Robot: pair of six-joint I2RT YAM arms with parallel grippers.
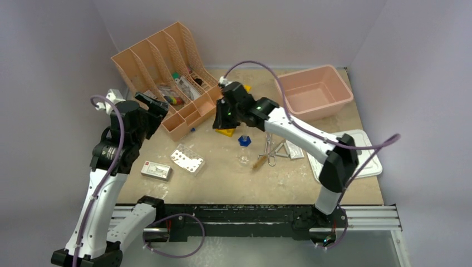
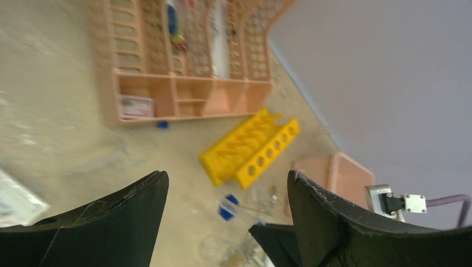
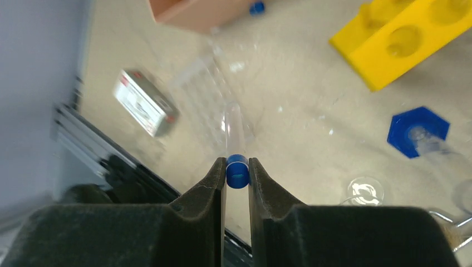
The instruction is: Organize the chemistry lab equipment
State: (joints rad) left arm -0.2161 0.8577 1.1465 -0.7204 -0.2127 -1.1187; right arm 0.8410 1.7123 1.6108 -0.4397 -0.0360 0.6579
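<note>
The right gripper moves back and down onto the clear plate's end facing the flask next and releases the test tube (image 3: 234,125). The test tube's body hangs below the held cap.
My right gripper (image 3: 237,167) is shut on the blue cap of a clear test tube (image 3: 234,125) and holds it above the table, near the yellow rack (image 1: 225,132). In the top view this gripper (image 1: 222,115) is by the front of the peach organizer (image 1: 167,78). My left gripper (image 2: 228,183) is open and empty, raised at the organizer's left (image 1: 157,107). The blue-based clear measuring cylinder stands mid-table. Metal tongs (image 1: 269,151), wire triangle (image 1: 281,148), brush (image 1: 259,161) and white packet (image 1: 294,150) lie right of it. The clear plate with round wells lies left.
A white box with red print (image 1: 155,170) lies front left. The pink tub (image 1: 313,92) stands at the back right, its white lid (image 1: 356,158) in front of it. A small blue cap (image 1: 192,129) lies by the organizer. A small round glass piece (image 3: 364,191) lies near the measuring cylinder.
</note>
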